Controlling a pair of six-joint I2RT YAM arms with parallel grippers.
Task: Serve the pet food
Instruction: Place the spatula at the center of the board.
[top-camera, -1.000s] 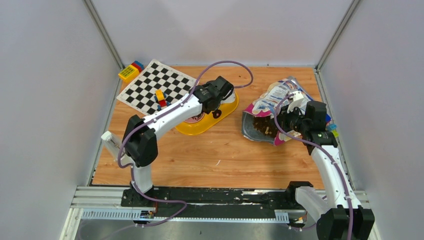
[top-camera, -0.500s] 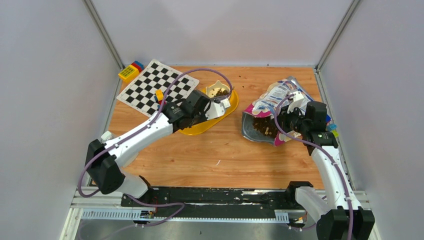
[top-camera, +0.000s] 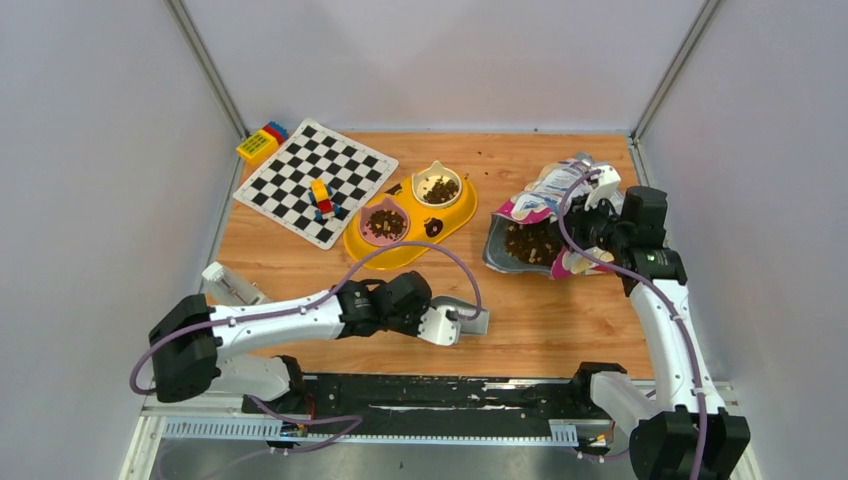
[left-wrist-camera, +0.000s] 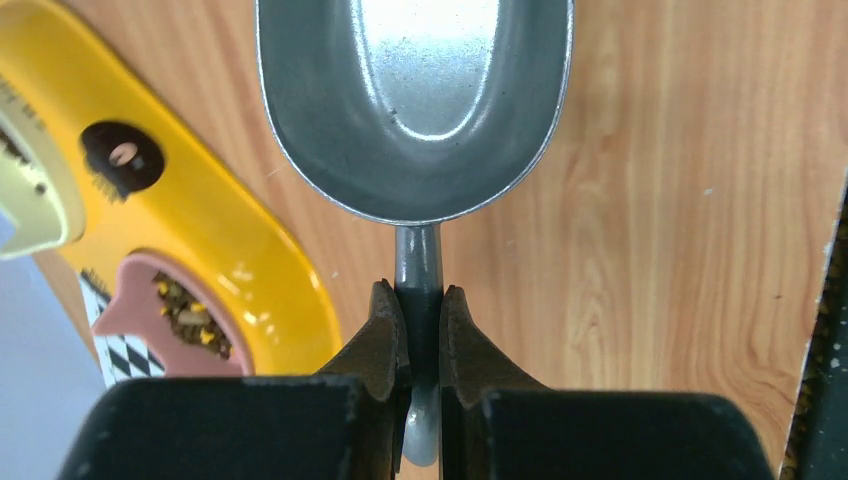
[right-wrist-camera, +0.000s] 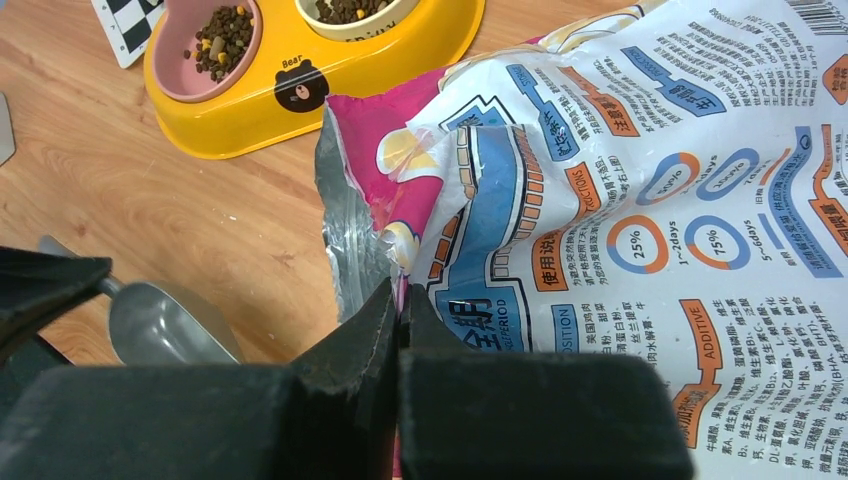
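Next, my left gripper moves down to the bare wood beneath the grey scoop and releases its handle, since the scoop is empty and both bowls hold food.
Pet food (top-camera: 386, 224) fills the pink bowl and the cream bowl (top-camera: 437, 187) of the yellow feeder (top-camera: 405, 250); more kibble (top-camera: 530, 243) shows in the open mouth of the printed bag (top-camera: 560, 185). My left gripper (left-wrist-camera: 420, 297) is shut on the handle of the grey scoop (left-wrist-camera: 415, 100), whose bowl is empty, low over the wood near the front edge (top-camera: 465, 320). At the bag's torn pink rim my right gripper (right-wrist-camera: 400, 295) is shut, holding the mouth of the bag (right-wrist-camera: 620, 200) up. The feeder (right-wrist-camera: 300, 80) lies beyond it.
A checkerboard mat (top-camera: 315, 180) lies at the back left with a small block figure (top-camera: 321, 197) on it. Toy bricks (top-camera: 262, 142) sit in the far left corner. Grey walls close three sides. A few loose crumbs dot the back of the table.
My left arm has swung from over the feeder down to the table's front, carrying the scoop; both bowls now show kibble. The right gripper has shifted slightly back with the bag.
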